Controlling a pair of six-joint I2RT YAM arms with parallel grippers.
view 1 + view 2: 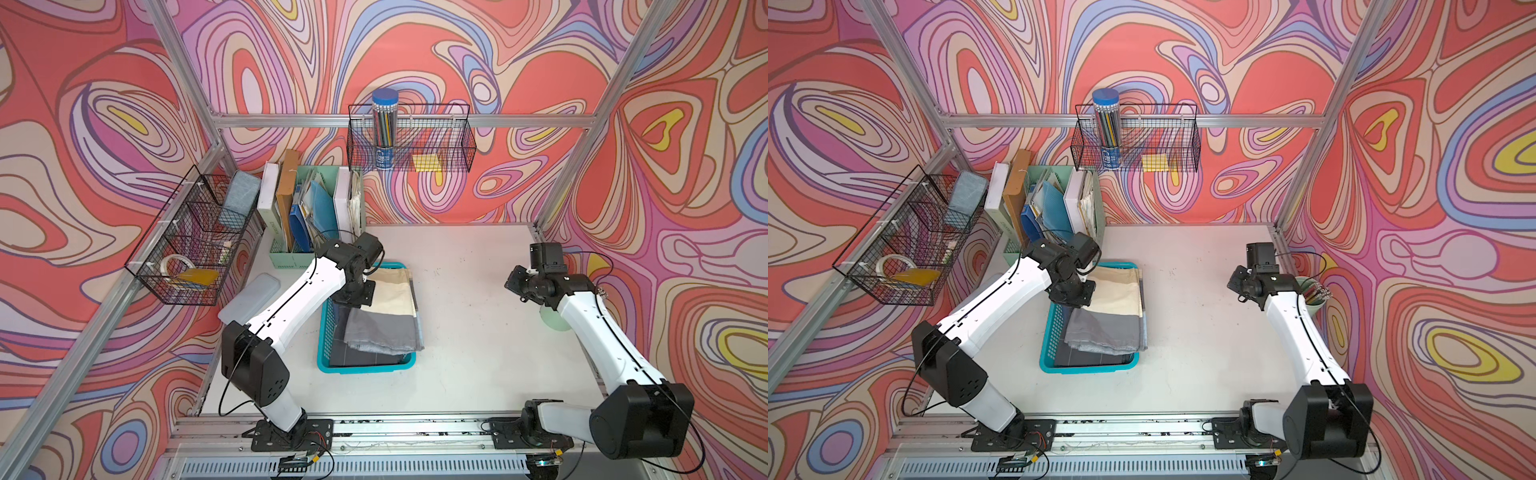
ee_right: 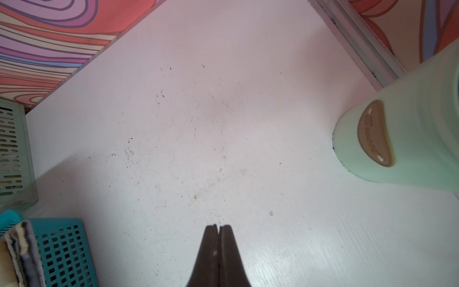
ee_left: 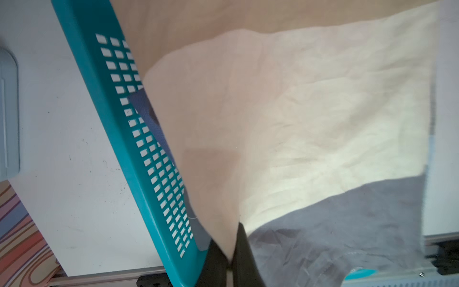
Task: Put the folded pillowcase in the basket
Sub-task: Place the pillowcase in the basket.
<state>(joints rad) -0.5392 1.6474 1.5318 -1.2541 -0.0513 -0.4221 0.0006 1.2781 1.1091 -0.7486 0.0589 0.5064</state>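
My left gripper should next pull the pillowcase's cream edge down and toward the basket's slotted side by the pale lid (image 1: 328,328) and then let go of it, because the pillowcase (image 1: 390,303) hangs over the basket's opposite rim.
The folded pillowcase (image 1: 390,303) (image 1: 1117,299), cream with a grey band, lies on the turquoise basket (image 1: 365,368) (image 1: 1088,368) and hangs over its right rim. In the left wrist view my left gripper (image 3: 229,251) is shut on a lifted cream edge of the pillowcase (image 3: 310,124), just inside the basket's slotted wall (image 3: 94,74). In both top views the wrist hides those jaws. My right gripper (image 2: 218,226) is shut and holds nothing. It hovers over the bare table at the right (image 1: 515,286), well away from the basket (image 2: 62,248).
A dark cloth (image 1: 365,357) lies in the basket under the pillowcase. A mint-green file organiser (image 1: 291,253) stands behind the basket. Black wire baskets (image 1: 195,237) (image 1: 409,141) hang on the walls. A pale lid (image 1: 249,297) lies left. A mint cup (image 2: 409,139) stands far right.
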